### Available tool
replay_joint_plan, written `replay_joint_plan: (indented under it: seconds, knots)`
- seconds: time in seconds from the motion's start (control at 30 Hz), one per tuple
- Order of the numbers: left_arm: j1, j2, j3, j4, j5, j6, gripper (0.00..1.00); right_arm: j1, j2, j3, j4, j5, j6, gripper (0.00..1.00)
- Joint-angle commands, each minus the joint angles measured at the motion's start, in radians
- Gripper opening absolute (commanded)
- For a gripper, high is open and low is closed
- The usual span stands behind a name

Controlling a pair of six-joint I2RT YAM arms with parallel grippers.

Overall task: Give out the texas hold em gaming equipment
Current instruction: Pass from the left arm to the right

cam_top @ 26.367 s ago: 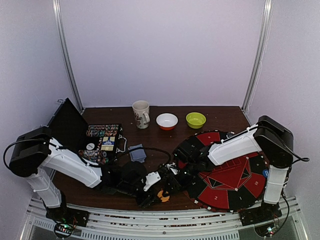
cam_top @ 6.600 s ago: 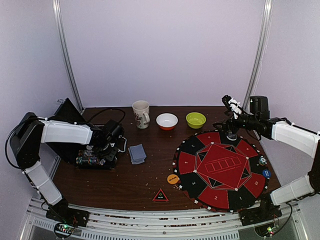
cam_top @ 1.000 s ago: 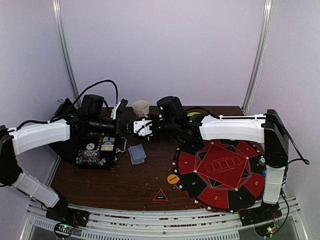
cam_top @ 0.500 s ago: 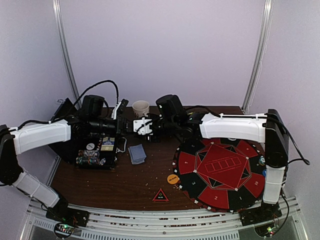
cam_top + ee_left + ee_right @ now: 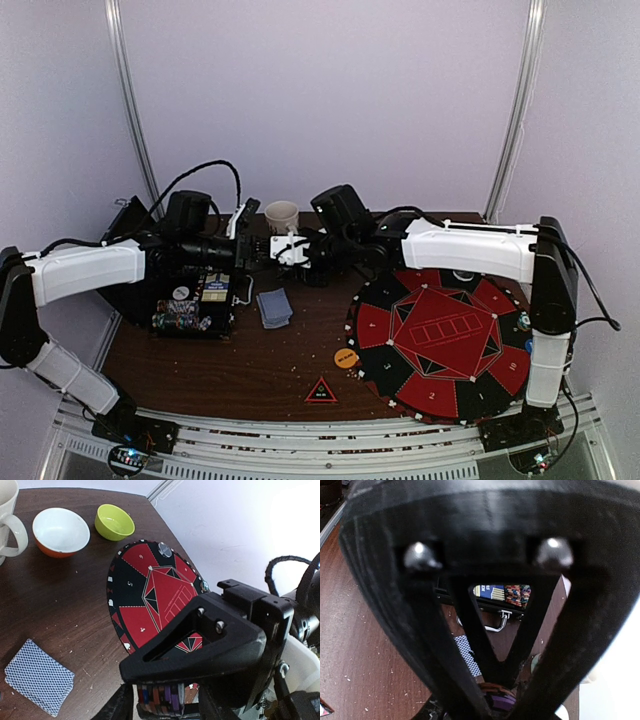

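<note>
My right gripper needs to lower backward next and release the chips beside the triangular marker point(image 5: 320, 391), on the tabletop below and back from it.
My two grippers meet in mid-air just in front of the cream mug point(image 5: 281, 215). A short stack of coloured poker chips point(image 5: 162, 696) sits between them. My right gripper point(image 5: 292, 250) is shut on the stack, seen as orange and purple edges point(image 5: 500, 702) in the right wrist view. My left gripper point(image 5: 262, 252) stands open around the chips, with a gap on each side. The blue-backed card deck point(image 5: 273, 307) lies on the table below. An orange disc point(image 5: 346, 358) and the red-edged black triangular marker point(image 5: 320, 391) lie near the front. A blue disc point(image 5: 531, 347) rests on the mat.
A round red-and-black mat point(image 5: 440, 340) covers the right side. An open case point(image 5: 195, 295) with rows of chips stands at the left. A white bowl point(image 5: 60, 530) and a green bowl point(image 5: 114, 522) sit at the back beside the mug. Crumbs dot the wood.
My left jaws have spread apart from the chip stack, which stays in the right gripper. Both arms have held nearly the same place over the last second.
</note>
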Motion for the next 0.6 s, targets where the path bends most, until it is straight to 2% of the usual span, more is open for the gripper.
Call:
replay_joint_plan:
  seconds: [0.0, 0.33, 0.57]
  knots:
    - [0.003, -0.008, 0.018, -0.048, -0.017, 0.058, 0.46, -0.025, -0.023, 0.021, -0.066, 0.014, 0.075, 0.00]
    - [0.075, -0.087, -0.035, -0.138, -0.112, 0.074, 0.51, -0.044, -0.216, -0.224, -0.105, 0.058, 0.147, 0.00]
    - [0.079, -0.111, -0.057, -0.176, -0.153, 0.105, 0.52, -0.038, -0.362, -0.483, -0.135, 0.062, 0.250, 0.00]
